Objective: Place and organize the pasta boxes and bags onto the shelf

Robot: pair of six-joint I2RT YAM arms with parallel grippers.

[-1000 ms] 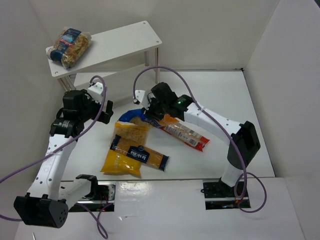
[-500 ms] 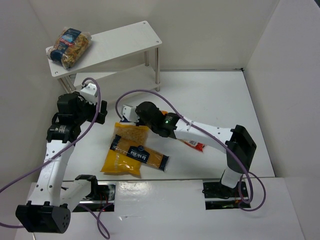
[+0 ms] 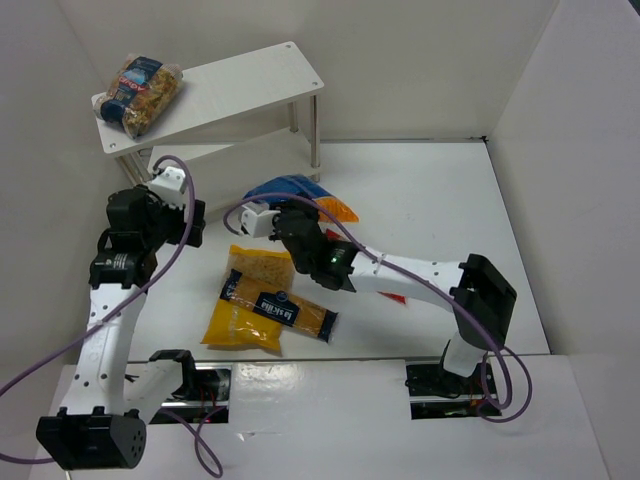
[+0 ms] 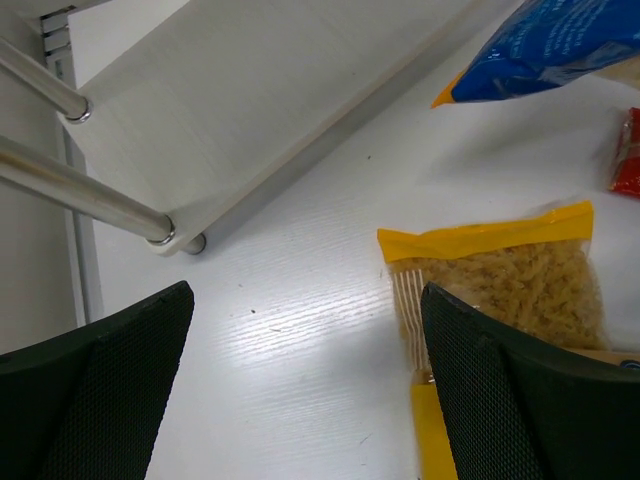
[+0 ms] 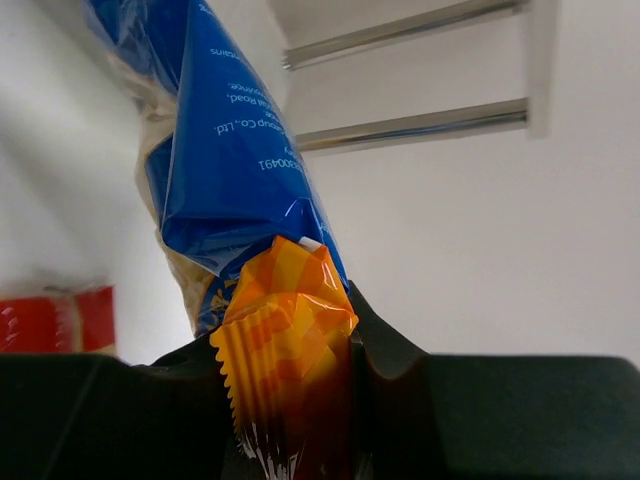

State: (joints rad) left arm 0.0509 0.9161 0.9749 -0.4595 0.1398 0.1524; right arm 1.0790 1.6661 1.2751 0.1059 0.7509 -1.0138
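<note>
My right gripper needs to push the blue bag outward onto the lower board's end [image 3: 280,156] by the silver leg next and let go of it, because that end of the board is bare.
My right gripper [image 3: 298,214] is shut on the orange end [image 5: 285,330] of the blue bag [image 3: 285,190] and holds it off the table in front of the shelf [image 3: 240,90]. The bag hangs away from the jaws in the right wrist view [image 5: 230,170]. My left gripper [image 3: 190,222] is open and empty over bare table, left of the big yellow bag [image 3: 250,295]; its fingers [image 4: 100,390] stand wide apart. The long yellow pack with the dark-blue label [image 3: 280,308] lies across the yellow bag. The red-and-clear pack [image 3: 395,293] is mostly hidden under my right arm. The clear spiral-pasta bag [image 3: 140,92] lies on the shelf's top tier.
The shelf's lower board [image 4: 260,100] and silver legs [image 4: 80,190] are just ahead of my left gripper. White walls close the table in on the left, back and right. The right arm's purple cable [image 3: 300,190] loops near the blue bag.
My right arm swung left, closed on the blue bag and lifted it toward the shelf. My left arm drew back slightly to the left.
</note>
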